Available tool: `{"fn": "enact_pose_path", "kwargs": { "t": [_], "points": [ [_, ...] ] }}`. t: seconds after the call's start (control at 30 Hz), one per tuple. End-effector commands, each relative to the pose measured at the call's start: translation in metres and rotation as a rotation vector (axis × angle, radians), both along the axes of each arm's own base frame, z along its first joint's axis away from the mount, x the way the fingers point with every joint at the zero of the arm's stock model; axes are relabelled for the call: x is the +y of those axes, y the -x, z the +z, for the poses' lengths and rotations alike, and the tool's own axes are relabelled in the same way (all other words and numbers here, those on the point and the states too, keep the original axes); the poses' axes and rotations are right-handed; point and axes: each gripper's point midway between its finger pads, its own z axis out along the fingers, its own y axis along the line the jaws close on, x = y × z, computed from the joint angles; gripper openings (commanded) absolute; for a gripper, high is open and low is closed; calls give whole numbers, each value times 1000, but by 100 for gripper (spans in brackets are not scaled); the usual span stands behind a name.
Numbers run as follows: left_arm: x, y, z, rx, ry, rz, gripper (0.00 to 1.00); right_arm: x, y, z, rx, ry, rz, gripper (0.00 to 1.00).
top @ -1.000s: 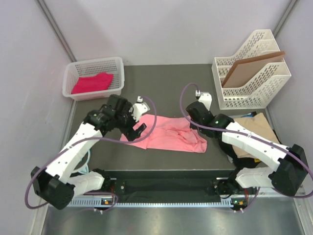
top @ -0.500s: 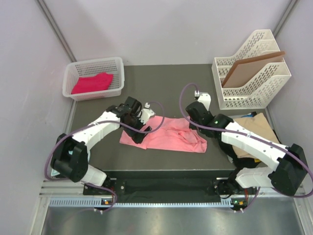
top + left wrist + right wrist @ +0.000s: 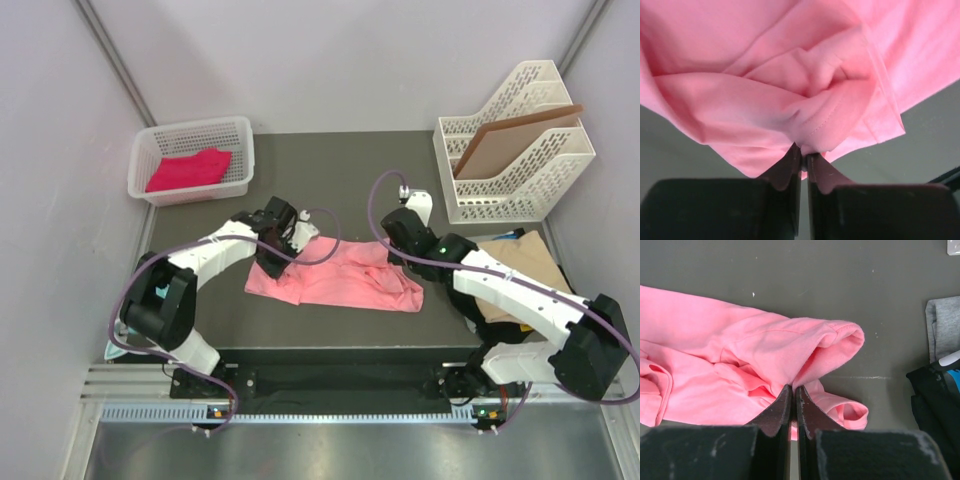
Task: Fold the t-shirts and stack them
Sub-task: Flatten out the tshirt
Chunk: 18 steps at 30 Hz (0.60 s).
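The fold of the shirt goes up and to the left in the top view next, then my left gripper lowers and releases it onto bare mat, since the shirt lies crumpled.
A salmon pink t-shirt (image 3: 340,275) lies crumpled on the dark mat in the top view. My left gripper (image 3: 274,262) sits at its left end, shut on a bunched fold of the pink t-shirt (image 3: 805,90); the cloth is pinched between the black fingertips (image 3: 790,165). My right gripper (image 3: 392,250) is at the shirt's upper right, shut on a fold of the same pink t-shirt (image 3: 740,365), its gripper tips (image 3: 793,390) meeting in the cloth. A magenta t-shirt (image 3: 190,168) lies in the white basket (image 3: 243,150).
A white file rack (image 3: 515,150) at the back right holds a brown board (image 3: 510,140). A pile of tan (image 3: 525,260), black and blue shirts lies under my right arm. Black and blue cloth (image 3: 935,390) and grey cloth (image 3: 942,330) show at right.
My left arm swung in over the shirt's left end and lowered. Its gripper went from wide open to shut on a fold of pink cloth. The right arm has not moved.
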Motion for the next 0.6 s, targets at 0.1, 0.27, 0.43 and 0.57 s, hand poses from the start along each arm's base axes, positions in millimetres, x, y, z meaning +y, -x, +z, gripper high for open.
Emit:
{"fn": "enact_pose_path", "kwargs": {
  "t": [0.1,0.27,0.43,0.57],
  "points": [
    [-2,-41,26,-134,3,32,2,-3,-7,16,-55,-45,-9,0],
    [18,-67,83,-234,30,87,0,-9,-9,34,-88,-48,-13,0],
    [81,-88,195,-430,71,183,0,-18,-7,83,-177,-79,-10,0],
    [114,-58,264,-596,35,188,4,-29,4,121,-246,-128,-8,0]
  ]
}}
